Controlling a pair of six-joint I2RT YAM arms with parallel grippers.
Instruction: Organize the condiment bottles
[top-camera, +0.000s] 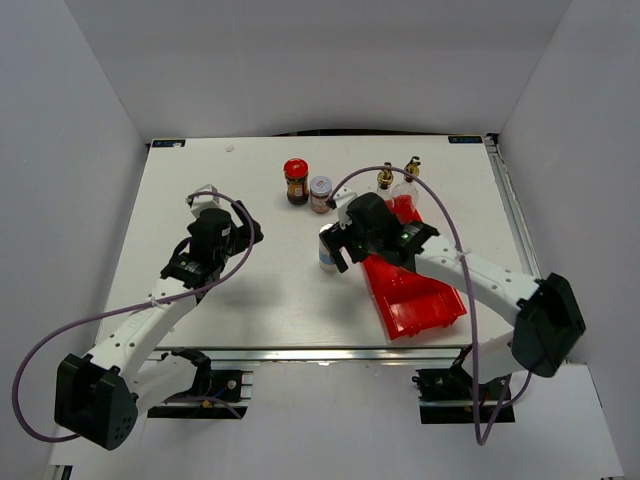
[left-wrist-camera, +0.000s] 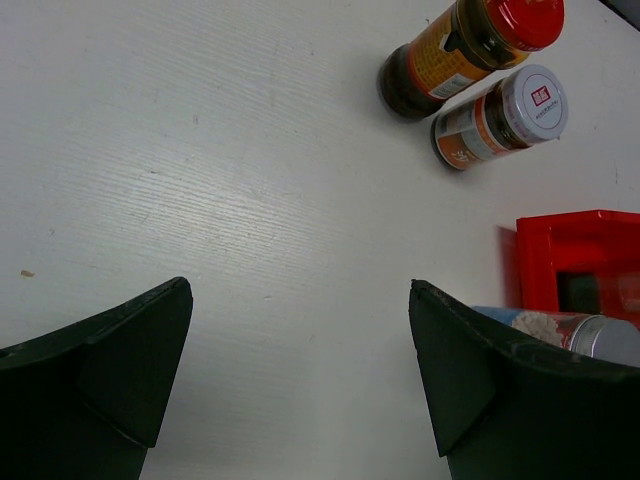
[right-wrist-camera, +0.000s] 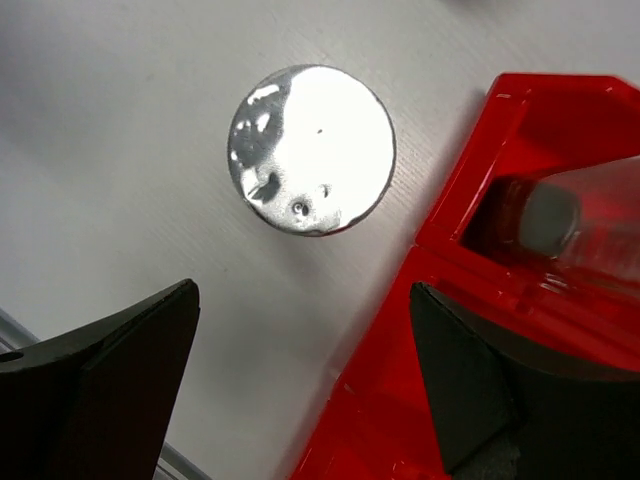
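My open right gripper moves outward and to the left in the top view onto the shaker's shiny top (top-camera: 326, 231) (right-wrist-camera: 312, 150) next, because it lies ahead of the fingers.
A silver-topped shaker (top-camera: 327, 250) stands upright on the white table just left of the red bin (top-camera: 415, 300). My right gripper (top-camera: 338, 248) hovers above it, open and holding nothing. In the right wrist view the shaker's shiny top (right-wrist-camera: 311, 148) lies ahead of the open gripper (right-wrist-camera: 300, 300), not between the fingers. A red-lidded dark jar (top-camera: 295, 180) and a grey-lidded jar (top-camera: 320, 193) stand side by side at the back. Two clear glass bottles with gold stoppers (top-camera: 384, 180) (top-camera: 411, 168) stand at the bin's far end. My left gripper (top-camera: 247, 232) is open and empty over bare table.
The red bin (right-wrist-camera: 470, 400) runs diagonally toward the table's near right edge, with a clear bottle (right-wrist-camera: 580, 215) showing at its far end. The left wrist view shows the red-lidded jar (left-wrist-camera: 460, 50), the grey-lidded jar (left-wrist-camera: 505, 115), the bin's end (left-wrist-camera: 575, 250) and the shaker (left-wrist-camera: 575, 332).
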